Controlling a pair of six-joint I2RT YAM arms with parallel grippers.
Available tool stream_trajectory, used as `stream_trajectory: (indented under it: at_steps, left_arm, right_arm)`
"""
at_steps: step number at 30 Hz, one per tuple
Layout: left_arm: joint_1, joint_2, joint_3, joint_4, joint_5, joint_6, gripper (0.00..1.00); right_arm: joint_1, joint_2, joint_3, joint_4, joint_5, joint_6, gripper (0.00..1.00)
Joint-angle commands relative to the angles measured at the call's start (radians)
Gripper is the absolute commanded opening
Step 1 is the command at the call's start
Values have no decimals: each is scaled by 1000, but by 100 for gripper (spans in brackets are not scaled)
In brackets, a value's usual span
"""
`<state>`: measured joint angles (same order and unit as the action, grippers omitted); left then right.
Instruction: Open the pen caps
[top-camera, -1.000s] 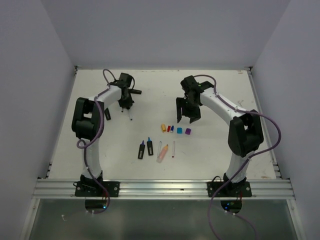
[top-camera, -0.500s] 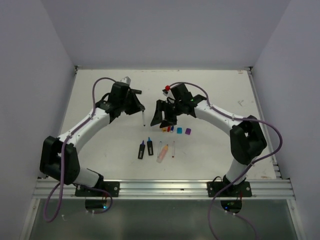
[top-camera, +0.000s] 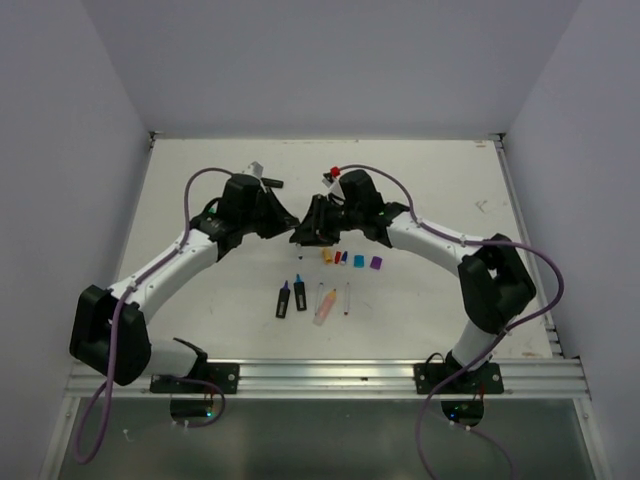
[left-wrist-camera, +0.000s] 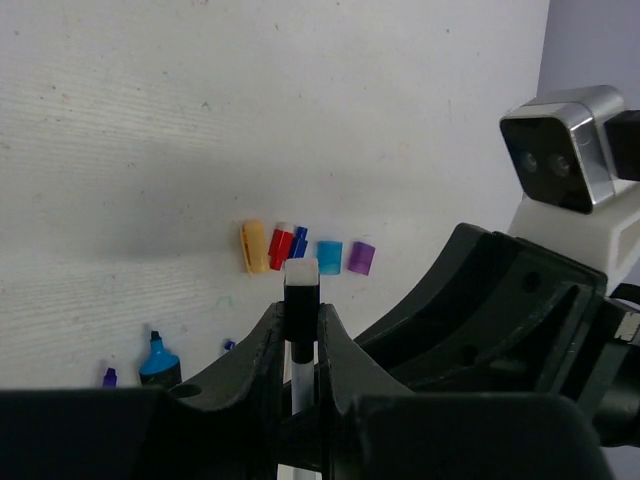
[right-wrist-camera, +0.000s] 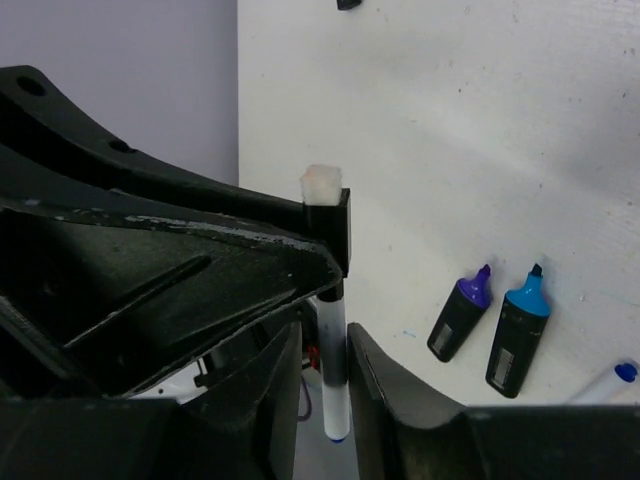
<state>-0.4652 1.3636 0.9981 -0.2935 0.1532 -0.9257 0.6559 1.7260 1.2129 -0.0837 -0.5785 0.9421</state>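
Note:
My left gripper pulls away from the pen's body next, lowers the cap to bare table (top-camera: 305, 251) (left-wrist-camera: 195, 239) beside the orange cap and releases, since loose caps lie in a row.
My left gripper (left-wrist-camera: 300, 318) is shut on the black cap (left-wrist-camera: 300, 298) of a pen; the cap has a white end. The pen is held up above the table between the two arms (top-camera: 296, 236). My right gripper (right-wrist-camera: 325, 345) straddles the pen's white barrel (right-wrist-camera: 333, 375) just below the cap (right-wrist-camera: 335, 225). Its jaws are a little apart, with a gap on one side of the barrel. Loose caps lie in a row on the table: orange (left-wrist-camera: 254, 246), red (left-wrist-camera: 280, 248), blue (left-wrist-camera: 299, 240), cyan (left-wrist-camera: 329, 256), purple (left-wrist-camera: 360, 258).
Uncapped pens lie nearer the arm bases: a purple highlighter (top-camera: 283, 299), a blue highlighter (top-camera: 300, 296), a peach pen (top-camera: 325, 305) and a thin pen (top-camera: 346, 298). The two highlighters also show in the right wrist view, purple (right-wrist-camera: 460, 313) and blue (right-wrist-camera: 517, 332). Walls bound the table.
Both arms have swung toward the table's middle. My left gripper has carried the pen right. My right gripper has moved left and now has its fingers around the barrel.

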Motion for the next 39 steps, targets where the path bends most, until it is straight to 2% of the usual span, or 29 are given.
stream_trajectory:
  at_steps: [1, 3, 5, 7, 8, 10, 11, 12, 13, 15, 17, 20, 23, 24, 25, 26, 27, 29, 32, 33, 35, 38, 39]
  left_arm:
    - [-1, -46, -1, 37, -6, -53, 0]
    - [-3, -50, 5, 34, -27, -64, 0]
    - [-3, -44, 23, 22, -38, -68, 0]
    - [-3, -26, 59, -15, -46, -64, 0]
    - [-3, 4, 79, -71, -47, -47, 0]
    - [-3, 32, 138, -128, -60, -29, 0]
    - [-3, 41, 148, -156, -63, -16, 0]
    - [-3, 40, 157, -167, -69, -16, 0]
    - [-3, 42, 163, -176, -73, -15, 0]
    - [-3, 55, 195, -231, -81, -12, 0]
    - [0, 71, 203, -242, -63, 7, 0]
    - [7, 65, 188, -231, -67, 30, 0]
    - [39, 23, 116, -161, -24, 36, 0]
    - [46, 11, 96, -133, -2, 37, 0]
    - [60, -1, 83, -122, -3, 42, 0]
    - [65, -4, 71, -127, -6, 47, 0]
    - [68, -6, 65, -125, 0, 54, 0]
    - [74, -12, 39, -99, 5, 79, 0]
    - [77, -5, 17, -70, 19, 85, 0]
    - [80, -3, 8, -62, 29, 80, 0]
    - [85, 5, 2, -39, 37, 71, 0]
    - [85, 67, 49, -96, 22, 116, 0]
    - [83, 90, 72, -126, 0, 131, 0]
  right_arm:
    - [33, -43, -9, 36, 22, 23, 27]
    - [44, -48, -10, 9, 34, 12, 17]
    - [56, -57, -10, -13, 71, -9, 3]
    - [67, -59, 22, -100, 112, -66, 0]
    - [71, -62, 45, -150, 193, -103, 0]
    - [111, -57, 180, -414, 366, -257, 0]
    - [132, -46, 233, -507, 602, -300, 0]
    - [180, -28, 288, -686, 723, -342, 0]
    - [204, 12, 388, -765, 853, -406, 0]
    - [246, 27, 422, -853, 1042, -443, 0]
    - [245, -2, 383, -837, 1030, -469, 0]
    - [243, -71, 288, -727, 889, -506, 0]
    - [186, -158, 139, -553, 544, -462, 0]
    - [157, -181, 94, -436, 469, -439, 0]
    - [145, -203, 12, -374, 316, -393, 0]
    - [128, -233, -27, -304, 231, -372, 0]
    - [102, -239, -82, -207, 163, -312, 0]
    - [84, -250, -130, -122, 5, -263, 0]
    - [71, -249, -205, 49, -148, -165, 0]
    - [71, -247, -252, 170, -180, -84, 0]
    - [71, -261, -279, 225, -172, -46, 0]
    - [71, -292, -182, -148, 113, -245, 0]
    - [73, -292, -153, -344, 300, -312, 0]
